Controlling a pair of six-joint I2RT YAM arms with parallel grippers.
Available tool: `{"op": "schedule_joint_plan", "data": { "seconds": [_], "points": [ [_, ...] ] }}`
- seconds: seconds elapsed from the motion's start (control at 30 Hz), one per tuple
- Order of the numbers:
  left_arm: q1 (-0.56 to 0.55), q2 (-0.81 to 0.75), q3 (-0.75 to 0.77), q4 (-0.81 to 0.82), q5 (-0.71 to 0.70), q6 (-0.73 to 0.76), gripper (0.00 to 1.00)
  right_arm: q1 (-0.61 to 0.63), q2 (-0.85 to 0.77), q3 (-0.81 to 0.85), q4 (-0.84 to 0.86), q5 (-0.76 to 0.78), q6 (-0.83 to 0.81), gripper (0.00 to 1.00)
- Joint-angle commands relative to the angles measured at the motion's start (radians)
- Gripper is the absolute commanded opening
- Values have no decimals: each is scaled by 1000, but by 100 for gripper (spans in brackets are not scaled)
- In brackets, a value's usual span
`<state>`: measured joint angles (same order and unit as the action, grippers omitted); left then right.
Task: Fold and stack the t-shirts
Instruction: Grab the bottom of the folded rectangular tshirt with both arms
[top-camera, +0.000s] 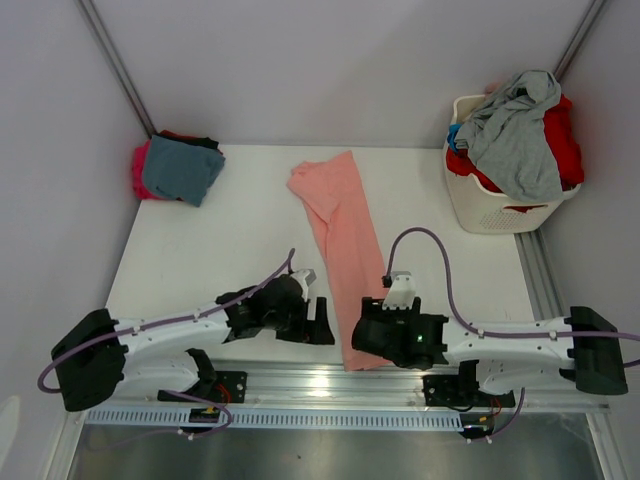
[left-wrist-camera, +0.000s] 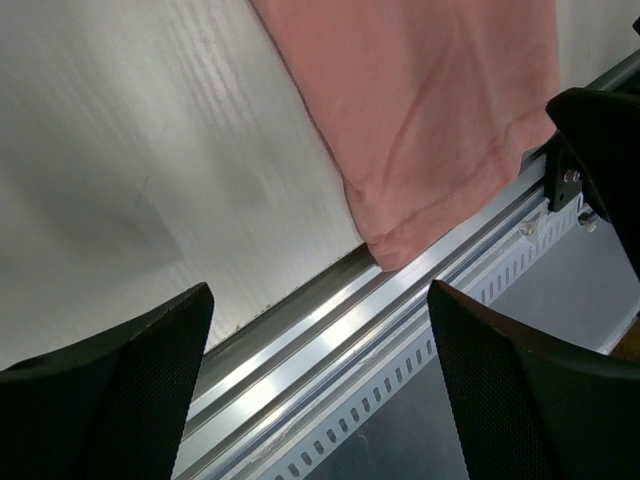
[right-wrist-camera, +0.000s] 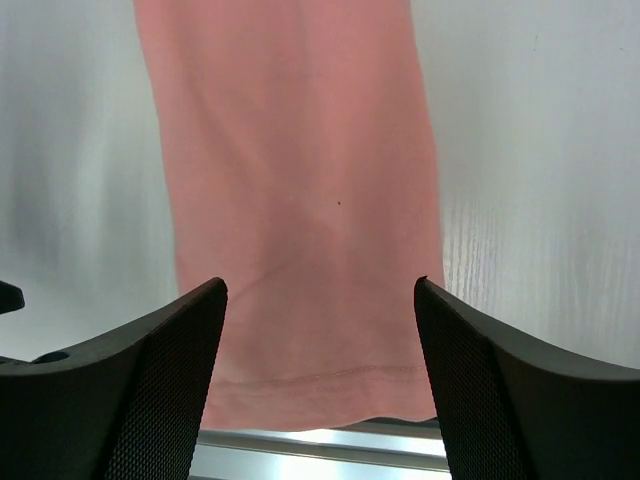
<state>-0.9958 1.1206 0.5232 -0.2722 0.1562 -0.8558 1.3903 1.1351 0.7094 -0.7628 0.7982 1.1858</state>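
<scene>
The t-shirt's hem corner sticks out over the metal bar. My left gripper should go down next, toward the right in the top view, onto that corner.
A salmon-pink t-shirt (top-camera: 340, 235), folded into a long narrow strip, lies on the white table (top-camera: 230, 240) from the far middle to the near edge. Its hem hangs slightly over the metal rail in the left wrist view (left-wrist-camera: 420, 130) and the right wrist view (right-wrist-camera: 300, 200). My left gripper (top-camera: 318, 325) is open and empty, just left of the hem. My right gripper (top-camera: 372, 340) is open and empty above the hem, with the strip between its fingers. A folded stack with a teal-blue shirt (top-camera: 180, 168) on top of magenta and black ones lies at the far left.
A white slotted laundry basket (top-camera: 500, 205) stands at the far right, heaped with a grey shirt (top-camera: 515, 135) and red cloth (top-camera: 562, 140). A metal rail (top-camera: 300, 385) runs along the table's near edge. Pale walls close in on the left, back and right.
</scene>
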Motion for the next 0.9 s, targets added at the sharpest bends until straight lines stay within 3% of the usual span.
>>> {"op": "schedule_joint_plan", "data": {
  "seconds": [0.0,0.17,0.43,0.67,0.87],
  "points": [
    [-3,85,1,172,103,-15,91,4,35,27,-30,7,-45,79],
    [-6,238,28,292,195,-43,90,3,20,-7,-81,-25,9,79],
    [-53,464,3,642,347,-186,89,4,-26,-47,-159,-77,51,78],
    [-145,588,107,675,364,-230,88,9,-57,-80,-168,-108,72,76],
    [-170,650,109,740,381,-282,87,10,-106,-119,-165,-123,90,74]
  ]
}}
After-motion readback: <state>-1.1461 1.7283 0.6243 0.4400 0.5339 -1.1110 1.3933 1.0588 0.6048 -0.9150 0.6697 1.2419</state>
